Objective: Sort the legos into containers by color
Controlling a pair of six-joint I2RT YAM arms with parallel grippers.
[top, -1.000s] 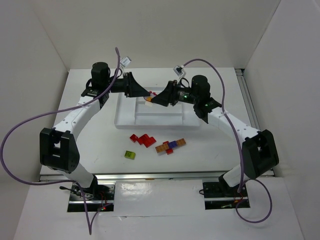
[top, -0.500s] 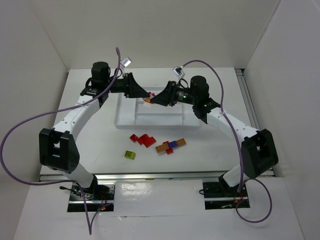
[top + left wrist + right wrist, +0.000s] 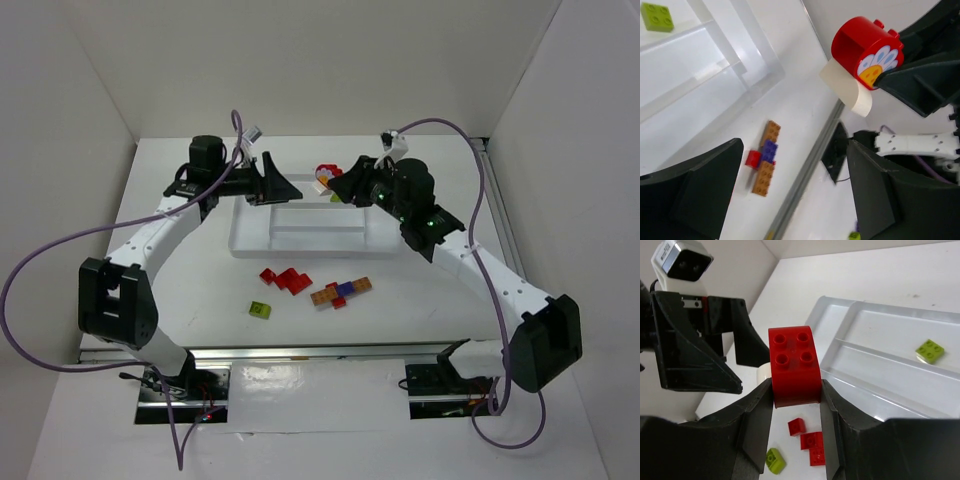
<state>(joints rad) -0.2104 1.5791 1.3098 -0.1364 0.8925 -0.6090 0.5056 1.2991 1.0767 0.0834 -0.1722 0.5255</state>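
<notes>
My right gripper lowers the red lego into the tray's empty middle section [image 3: 323, 217] [image 3: 885, 374] below and releases it next, keeping red apart from the lime lego.
My right gripper [image 3: 796, 387] is shut on a red rounded lego [image 3: 795, 367], which has a tan piece [image 3: 763, 372] stuck to its far side. It holds this lego in the air above the back edge of the white tray [image 3: 300, 240]. In the left wrist view the same red lego [image 3: 865, 47] shows a flower print and the tan piece [image 3: 850, 90] hangs below it. My left gripper [image 3: 285, 187] stands open just left of it, with nothing between its jaws. A lime lego [image 3: 930, 351] lies in a tray compartment.
On the table in front of the tray lie three red legos [image 3: 285, 278], a joined orange-brown, purple and red cluster [image 3: 342, 291] and a lime lego [image 3: 261, 310]. The table's metal front rail [image 3: 805, 170] runs past the cluster.
My left gripper has opened and let go of the red and tan piece. My right gripper has closed tighter on the red lego and carried it up and to the right.
</notes>
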